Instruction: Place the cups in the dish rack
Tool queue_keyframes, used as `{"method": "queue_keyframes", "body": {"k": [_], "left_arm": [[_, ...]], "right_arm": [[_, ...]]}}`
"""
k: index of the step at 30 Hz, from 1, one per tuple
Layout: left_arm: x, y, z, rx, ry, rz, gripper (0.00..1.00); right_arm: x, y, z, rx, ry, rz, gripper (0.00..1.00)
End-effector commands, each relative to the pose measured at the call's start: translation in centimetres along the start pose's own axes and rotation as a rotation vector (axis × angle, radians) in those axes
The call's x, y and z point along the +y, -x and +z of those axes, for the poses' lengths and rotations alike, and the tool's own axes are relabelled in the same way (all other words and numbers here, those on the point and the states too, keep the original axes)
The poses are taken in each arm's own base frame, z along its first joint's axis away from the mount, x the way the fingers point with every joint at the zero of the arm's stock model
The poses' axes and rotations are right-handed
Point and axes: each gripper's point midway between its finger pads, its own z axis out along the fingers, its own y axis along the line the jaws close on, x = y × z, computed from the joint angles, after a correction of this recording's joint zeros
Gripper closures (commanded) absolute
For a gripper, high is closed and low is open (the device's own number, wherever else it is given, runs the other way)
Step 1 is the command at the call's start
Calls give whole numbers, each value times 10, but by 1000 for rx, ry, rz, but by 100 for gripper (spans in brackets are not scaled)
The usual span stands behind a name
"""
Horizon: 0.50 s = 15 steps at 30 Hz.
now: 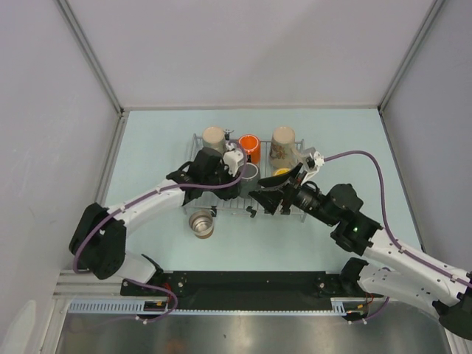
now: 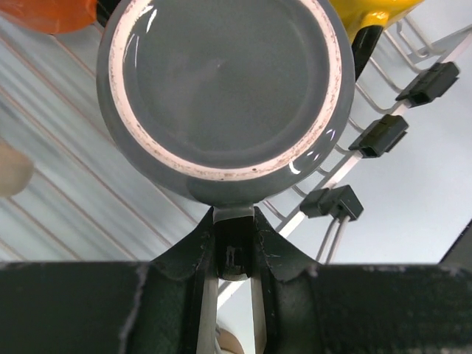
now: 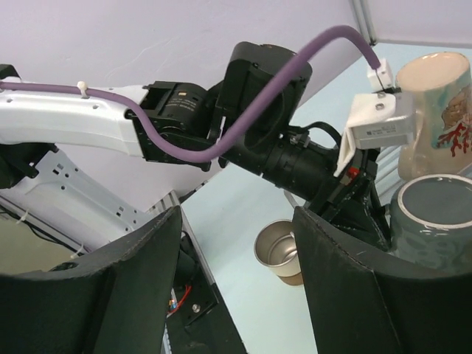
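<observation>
My left gripper shifts the dark grey mug (image 1: 249, 175) toward the yellow mug next, then brings it down onto the wires beside the yellow mug.
The dish rack (image 1: 203, 140) holds two beige mugs (image 1: 214, 136) (image 1: 282, 144), an orange mug (image 1: 249, 144) and a yellow mug (image 1: 282, 172). My left gripper (image 1: 234, 177) (image 2: 234, 214) is shut on the handle of the dark grey mug (image 1: 249, 175) (image 2: 225, 88). That mug is upside down over the rack's wires (image 2: 66, 184), between the orange mug (image 2: 44, 15) and the yellow mug (image 2: 369, 11). The steel cup (image 1: 200, 223) (image 3: 279, 251) stands upright on the table in front of the rack. My right gripper (image 1: 259, 200) (image 3: 236, 214) hangs open by the rack's near edge, holding nothing.
Black clips (image 2: 380, 136) line the rack's near edge. In the right wrist view, the left arm (image 3: 265, 110) crosses just beyond my open fingers, with the grey mug (image 3: 435, 214) and a patterned beige mug (image 3: 435, 110) at the right. Walls enclose the table on three sides.
</observation>
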Motion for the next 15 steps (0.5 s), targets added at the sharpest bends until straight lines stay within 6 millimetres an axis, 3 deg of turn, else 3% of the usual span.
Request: {"method": "queue_keyframes", "body": {"k": [1, 15], "left_arm": [[-3, 42, 12, -131, -11, 83, 100], [3, 31, 53, -76, -12, 69, 100]], "right_arm": [[2, 5, 0, -24, 28, -10, 33], [-7, -4, 2, 0, 25, 3, 33]]}}
